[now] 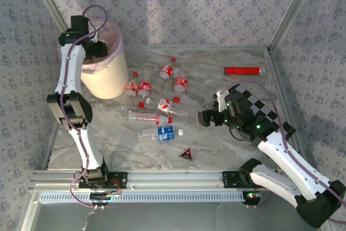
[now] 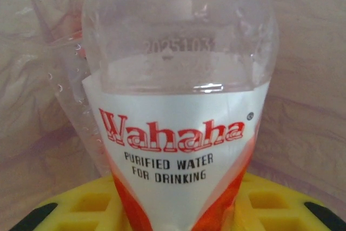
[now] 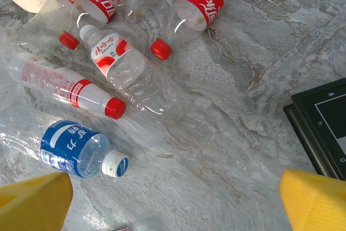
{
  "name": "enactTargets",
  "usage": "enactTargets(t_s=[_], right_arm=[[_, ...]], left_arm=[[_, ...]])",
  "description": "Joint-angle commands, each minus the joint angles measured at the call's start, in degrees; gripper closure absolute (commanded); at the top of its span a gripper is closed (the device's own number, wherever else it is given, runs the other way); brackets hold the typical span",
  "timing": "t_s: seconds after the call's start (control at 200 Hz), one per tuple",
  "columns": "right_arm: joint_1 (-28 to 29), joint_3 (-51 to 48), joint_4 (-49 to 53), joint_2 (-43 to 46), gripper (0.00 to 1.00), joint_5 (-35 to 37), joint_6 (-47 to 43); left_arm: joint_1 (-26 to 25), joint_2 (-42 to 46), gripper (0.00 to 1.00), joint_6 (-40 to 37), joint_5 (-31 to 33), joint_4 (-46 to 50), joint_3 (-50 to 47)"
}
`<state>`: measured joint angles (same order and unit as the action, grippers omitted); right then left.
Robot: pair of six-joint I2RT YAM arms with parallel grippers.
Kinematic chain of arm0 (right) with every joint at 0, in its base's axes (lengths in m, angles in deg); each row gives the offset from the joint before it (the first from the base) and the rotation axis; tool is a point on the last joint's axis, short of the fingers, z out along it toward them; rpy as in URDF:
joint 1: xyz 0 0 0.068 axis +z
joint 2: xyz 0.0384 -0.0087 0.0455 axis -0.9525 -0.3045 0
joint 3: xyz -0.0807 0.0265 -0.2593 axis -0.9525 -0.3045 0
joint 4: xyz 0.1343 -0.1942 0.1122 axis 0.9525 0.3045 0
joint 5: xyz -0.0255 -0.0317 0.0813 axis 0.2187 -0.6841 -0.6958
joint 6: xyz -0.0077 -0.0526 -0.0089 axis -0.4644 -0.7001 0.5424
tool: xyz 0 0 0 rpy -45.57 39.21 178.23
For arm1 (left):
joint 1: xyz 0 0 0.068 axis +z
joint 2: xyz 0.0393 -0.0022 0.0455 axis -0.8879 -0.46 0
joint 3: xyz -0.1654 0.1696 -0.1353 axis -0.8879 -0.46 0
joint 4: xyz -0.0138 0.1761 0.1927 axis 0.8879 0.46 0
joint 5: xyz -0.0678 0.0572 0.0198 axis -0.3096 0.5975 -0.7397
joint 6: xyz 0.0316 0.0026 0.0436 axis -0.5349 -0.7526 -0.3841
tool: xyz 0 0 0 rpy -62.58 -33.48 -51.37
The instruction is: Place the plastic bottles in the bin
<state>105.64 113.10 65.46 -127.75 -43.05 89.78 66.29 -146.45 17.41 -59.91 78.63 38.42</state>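
My left gripper is within the bin's opening and needs to open there to let go of the clear plastic bottle [image 2: 173, 150], as the pink liner lies open below.
My left gripper [image 1: 99, 50] hangs over the mouth of the bin [image 1: 111, 82], a cream wastebasket with a pink liner. It is shut on a clear plastic bottle [image 2: 173, 150] with a white and red label, held between the yellow fingers [image 2: 81, 206]; the bag liner [image 2: 303, 79] is behind it. Several more plastic bottles lie on the marble table right of the bin, among them a red-label one [image 1: 180, 84] and a blue-label one [image 1: 162, 132] [image 3: 75, 149]. My right gripper [image 1: 204, 117] [image 3: 175, 198] stands open above bare table, right of the bottles.
A slim red tube [image 1: 244, 71] lies at the back right. A small dark triangle [image 1: 187, 153] sits near the front. A checkered board [image 1: 265, 109] [image 3: 324, 123] lies under the right arm. Frame posts and patterned walls close in the table.
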Motion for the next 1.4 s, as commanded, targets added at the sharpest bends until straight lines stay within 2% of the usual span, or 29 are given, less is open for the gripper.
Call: enactTargets(t_s=[0.0,0.035,0.14,0.34,0.425,0.59,0.775,0.865,1.045,1.194,1.309,1.399], right_arm=[[-0.56,-1.13,0.45,0.8,0.0,0.96,-0.18],[-0.71,-1.52,0.17,0.96,0.0,0.58,-0.09],[-1.02,-2.84,-1.21,0.86,0.0,-0.9,0.18],[-0.86,-3.54,-2.75,-0.8,0.0,-3.36,-1.67],[-0.5,-3.48,-3.79,-1.74,0.0,-3.73,-3.61],[0.54,-2.89,-7.47,-7.23,0.01,-4.26,-10.53],[2.24,2.16,-4.93,-16.13,0.01,-4.87,-18.69],[3.29,4.26,-3.71,-18.94,0.0,-3.8,-22.15],[5.86,4.57,-8.5,-24.17,0.0,0.88,-32.43],[5.57,9.99,-7.71,-32.61,0.0,0.14,-38.05],[5.4,15.82,-5.36,-40.76,0.0,0.04,-41.43],[5.15,20.03,-4.38,-46.69,0.0,-0.44,-43.88]], left_arm=[[0.34,-2.77,1.0,-0.89,0.58,-0.86,-4.0],[0.37,-2.77,1.0,-0.82,0.58,-1.46,-4.82],[0.33,-2.46,0.89,-0.85,-0.06,-2.15,-5.91],[0.32,-0.1,0.49,-1.56,-0.61,-1.41,-3.91],[0.32,0.92,0.36,-2.04,-0.8,0.35,-1.54],[0.17,4.18,0.2,-2.26,-0.74,1.74,1.14],[0.05,9.1,0.01,-2.07,-0.78,2.86,3.0],[0.07,11.84,0.0,-1.74,-0.12,3.41,3.26],[-0.15,17.79,0.0,-0.12,2.32,3.2,3.09],[-2.92,24.55,0.0,1.42,4.45,2.77,1.24],[-8.31,33.25,0.0,3.01,8.62,-1.05,-7.34],[-12.89,42.23,0.0,7.79,6.13,-8.07,-20.37]])
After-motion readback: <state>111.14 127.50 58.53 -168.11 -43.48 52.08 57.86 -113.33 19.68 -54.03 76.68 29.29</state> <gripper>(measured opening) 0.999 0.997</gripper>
